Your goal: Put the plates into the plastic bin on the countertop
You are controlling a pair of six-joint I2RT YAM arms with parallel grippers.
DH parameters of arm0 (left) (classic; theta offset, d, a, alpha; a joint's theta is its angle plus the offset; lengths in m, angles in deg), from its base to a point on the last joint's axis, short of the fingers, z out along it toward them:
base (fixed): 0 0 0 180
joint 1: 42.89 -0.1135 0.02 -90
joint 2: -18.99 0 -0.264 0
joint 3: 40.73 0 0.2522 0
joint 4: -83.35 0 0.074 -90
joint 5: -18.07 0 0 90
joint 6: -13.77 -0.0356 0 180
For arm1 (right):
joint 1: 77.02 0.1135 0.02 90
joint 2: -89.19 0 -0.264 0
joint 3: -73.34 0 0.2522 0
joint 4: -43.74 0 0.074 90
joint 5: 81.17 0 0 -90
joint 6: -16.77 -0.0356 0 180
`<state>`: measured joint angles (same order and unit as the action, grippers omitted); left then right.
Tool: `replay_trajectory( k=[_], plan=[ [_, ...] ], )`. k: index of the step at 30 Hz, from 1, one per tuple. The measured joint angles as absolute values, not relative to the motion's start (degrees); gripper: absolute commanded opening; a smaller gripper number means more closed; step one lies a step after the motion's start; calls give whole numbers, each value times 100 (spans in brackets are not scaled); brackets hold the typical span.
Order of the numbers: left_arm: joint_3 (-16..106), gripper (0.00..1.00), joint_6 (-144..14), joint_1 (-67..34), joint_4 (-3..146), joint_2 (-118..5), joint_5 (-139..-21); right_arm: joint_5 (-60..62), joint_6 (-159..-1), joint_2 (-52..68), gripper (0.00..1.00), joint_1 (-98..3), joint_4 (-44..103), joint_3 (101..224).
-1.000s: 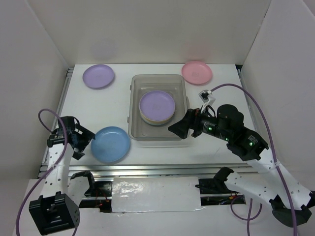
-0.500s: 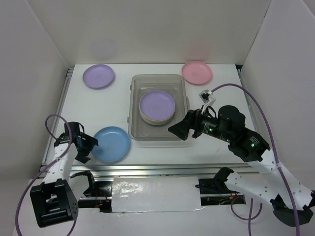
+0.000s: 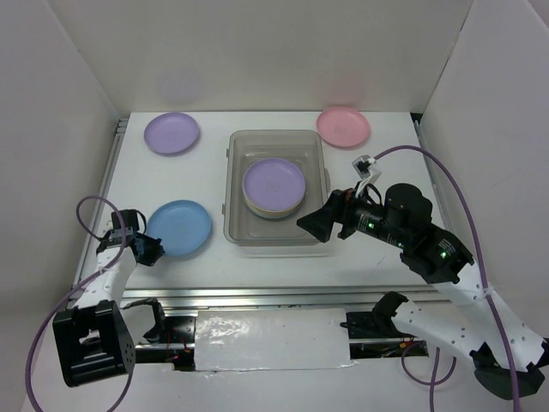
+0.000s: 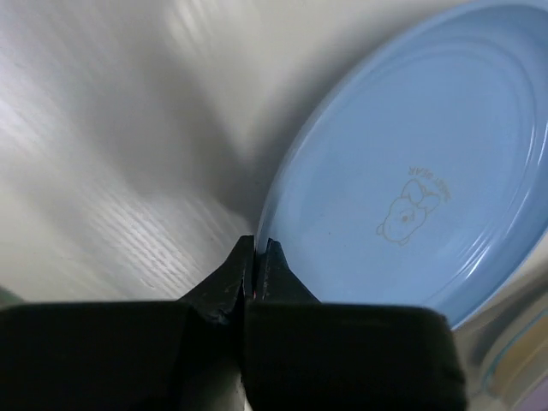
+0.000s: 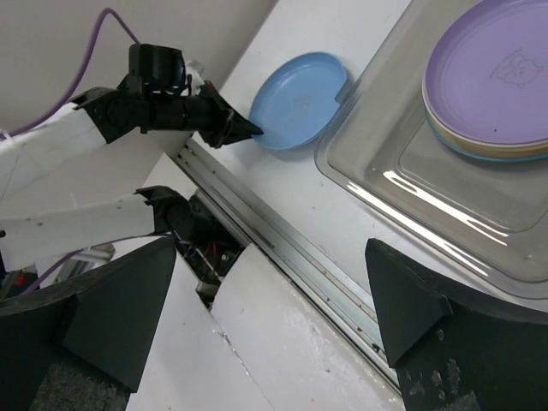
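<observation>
I will lift the pinched blue plate up and outward with my left gripper, over the bin's side and down onto the lilac-topped stack, as it's still outside the bin (image 3: 233, 184).
A blue plate (image 3: 180, 227) lies on the countertop (image 3: 197, 180) left of the plastic bin (image 3: 233, 184). My left gripper (image 3: 153, 251) is shut on its near-left rim. In the left wrist view the gripper (image 4: 257, 244) pinches the edge of the blue plate (image 4: 411, 171), which tilts up. The bin holds a stack of plates topped by a lilac plate (image 3: 274, 183). Another lilac plate (image 3: 171, 133) and a pink plate (image 3: 343, 126) rest at the back. My right gripper (image 3: 310, 225) hovers open by the bin's near right corner, holding nothing.
A metal rail (image 3: 257, 294) runs along the countertop's front edge. White walls close in the left, back and right sides. The right wrist view shows the bin (image 5: 385, 163), the blue plate (image 5: 298, 98) and the left arm (image 5: 163, 111).
My left gripper has closed on the blue plate's rim. The plate has shifted back and left, away from the rail. The right arm has barely moved.
</observation>
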<state>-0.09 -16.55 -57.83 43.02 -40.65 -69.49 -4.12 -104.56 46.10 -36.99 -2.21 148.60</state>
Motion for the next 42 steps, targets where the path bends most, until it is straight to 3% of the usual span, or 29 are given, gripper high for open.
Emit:
replay_trajectory(
  k=[8,13,17,22,26,34,42],
  plan=[
    [802,0,-1489,-5811,2746,-2675,-6060,-538,-10401,4542,100,-3871,-218,14860],
    [1781,0,-1677,-5557,3382,-2565,-6383,-551,-10377,4481,100,-4105,-253,14895],
    [2572,0,-1954,-4532,4276,-3767,-7019,-440,-10384,4365,100,-4420,-367,15161],
    [4544,0,-2498,-2751,4648,-6329,-7159,-512,-10476,4452,100,-5281,-365,15225],
    [5685,0,-2743,-1909,4606,-7713,-7135,-672,-10530,4489,100,-5637,-365,15225],
    [6467,0,-2940,-1466,3992,-9026,-6580,-862,-10535,4461,100,-5672,-374,15222],
    [6432,0,-2942,-1610,3732,-9179,-6283,-1024,-10535,4363,100,-5681,-352,15203]
  ],
)
